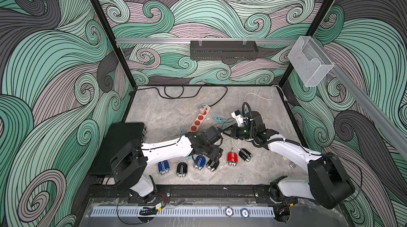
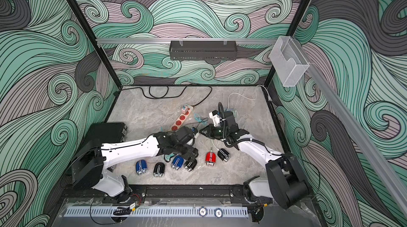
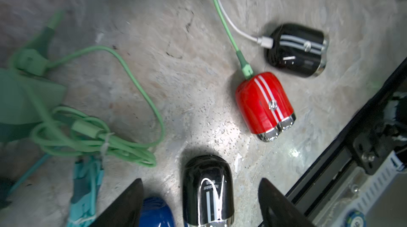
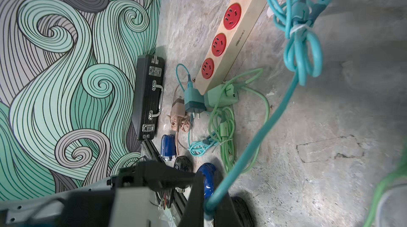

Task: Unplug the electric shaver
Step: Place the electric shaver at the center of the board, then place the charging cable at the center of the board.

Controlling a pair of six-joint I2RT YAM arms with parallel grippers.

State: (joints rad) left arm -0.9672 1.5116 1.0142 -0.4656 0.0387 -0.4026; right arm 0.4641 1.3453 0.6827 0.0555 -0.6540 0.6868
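My left gripper next lifts outward past the red sockets, then lowers around the sides of the pink adapter [image 1: 204,109], outward of them at the strip's far end.
Several small electric shavers lie along the front of the table. My left gripper [image 3: 200,181] is open and raised above a black shaver [image 3: 207,190]; no cable shows on it. A blue shaver [image 3: 156,212] lies beside it. In both top views this black shaver [image 1: 212,165] sits under the left wrist. My right gripper [image 4: 211,206] is shut on the end of a teal cable [image 4: 253,142], held above the table [image 1: 223,131]. A red shaver [image 3: 264,104] has a green cable plugged in. Another black shaver [image 3: 297,49] has a white cable plugged in.
A beige power strip [image 1: 198,120] with red sockets lies mid-table, a pink adapter at its far end. Loose teal, green and tan chargers with bundled cables [image 4: 220,126] lie by its near end. A black case [image 1: 119,144] stands at the left edge.
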